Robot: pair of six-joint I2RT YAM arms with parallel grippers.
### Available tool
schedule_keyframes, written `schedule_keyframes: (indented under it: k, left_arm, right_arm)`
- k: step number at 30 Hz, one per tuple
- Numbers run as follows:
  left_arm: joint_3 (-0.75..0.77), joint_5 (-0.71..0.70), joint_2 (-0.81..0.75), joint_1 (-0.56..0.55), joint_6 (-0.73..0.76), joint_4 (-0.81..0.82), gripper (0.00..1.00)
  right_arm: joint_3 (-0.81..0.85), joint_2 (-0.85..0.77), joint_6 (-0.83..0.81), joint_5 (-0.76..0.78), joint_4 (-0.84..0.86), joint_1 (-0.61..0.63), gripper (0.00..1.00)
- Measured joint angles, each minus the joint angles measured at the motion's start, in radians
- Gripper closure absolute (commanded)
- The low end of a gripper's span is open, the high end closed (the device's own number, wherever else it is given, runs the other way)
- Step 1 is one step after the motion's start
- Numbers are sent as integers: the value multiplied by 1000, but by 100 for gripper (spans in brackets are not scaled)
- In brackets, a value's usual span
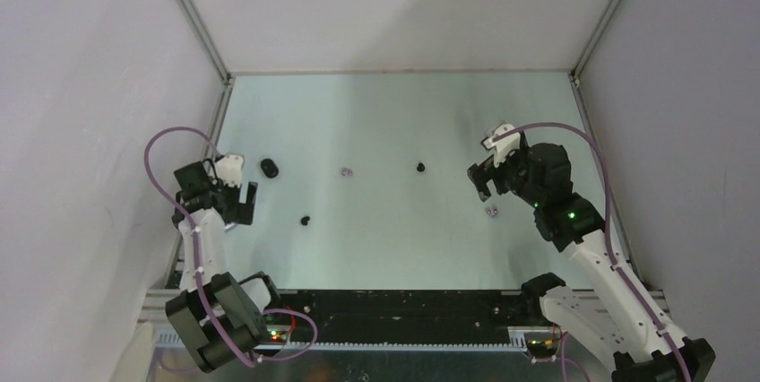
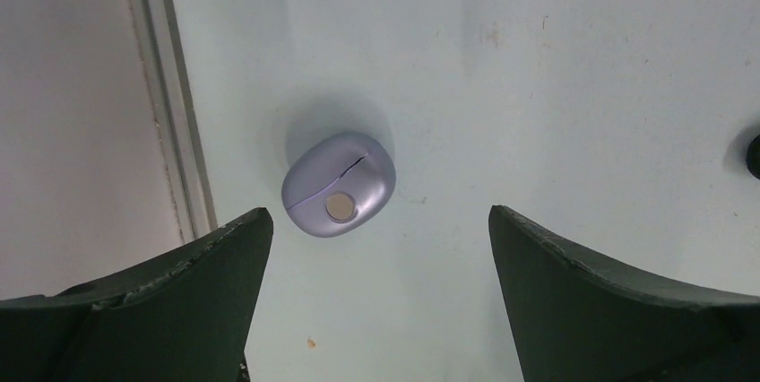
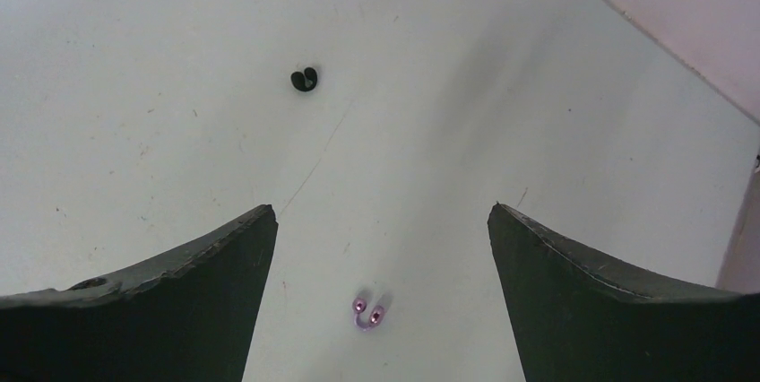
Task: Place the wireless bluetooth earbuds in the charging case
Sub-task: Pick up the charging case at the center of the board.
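The lilac case (image 2: pixel 339 185) lies nearer my left gripper's finger by the bar, so next I should lower that gripper, shift it toward the bar and close it around the case.
A closed lilac charging case (image 2: pixel 339 185) lies on the table close to the left wall rail, just ahead of my open left gripper (image 2: pixel 381 212) and nearer its left finger. The case is hidden under that gripper (image 1: pixel 240 201) in the top view. My right gripper (image 3: pixel 381 207) is open above a lilac earbud (image 3: pixel 367 312), which lies between the fingers and also shows in the top view (image 1: pixel 490 212). A black earbud (image 3: pixel 305 80) lies farther ahead (image 1: pixel 420 167). A second lilac earbud (image 1: pixel 346 170) and a second black earbud (image 1: pixel 306 220) lie mid-table.
A black oval case (image 1: pixel 269 167), larger than the buds, lies just right of my left gripper. The left wall and its rail (image 2: pixel 170 95) run close beside the lilac case. The right wall (image 3: pixel 681 14) stands near my right gripper (image 1: pixel 479 183).
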Motion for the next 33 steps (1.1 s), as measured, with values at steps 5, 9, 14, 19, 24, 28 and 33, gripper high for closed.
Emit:
schedule_keyframes:
  k: [5, 9, 14, 19, 24, 28, 33]
  left_arm:
    - [-40, -2, 0, 4, 10, 27, 1]
    - [-60, -2, 1, 19, 29, 32, 1]
    - [-60, 8, 31, 49, 63, 38, 1]
    - [-25, 33, 116, 100, 86, 26, 1]
    - [25, 62, 179, 135, 104, 23, 1]
    - [45, 76, 209, 142, 106, 22, 1]
    - [57, 79, 240, 142, 105, 21, 1]
  right_arm:
    - [-7, 3, -1, -1, 0, 0, 5]
    - [-7, 3, -2, -1, 2, 0, 5]
    - [-7, 3, -6, -1, 5, -1, 5]
    - [-8, 3, -9, -1, 6, -1, 5]
    - [-8, 5, -9, -1, 6, -1, 5]
    - [-8, 10, -9, -1, 7, -1, 5]
    - [-10, 13, -9, 0, 7, -1, 5]
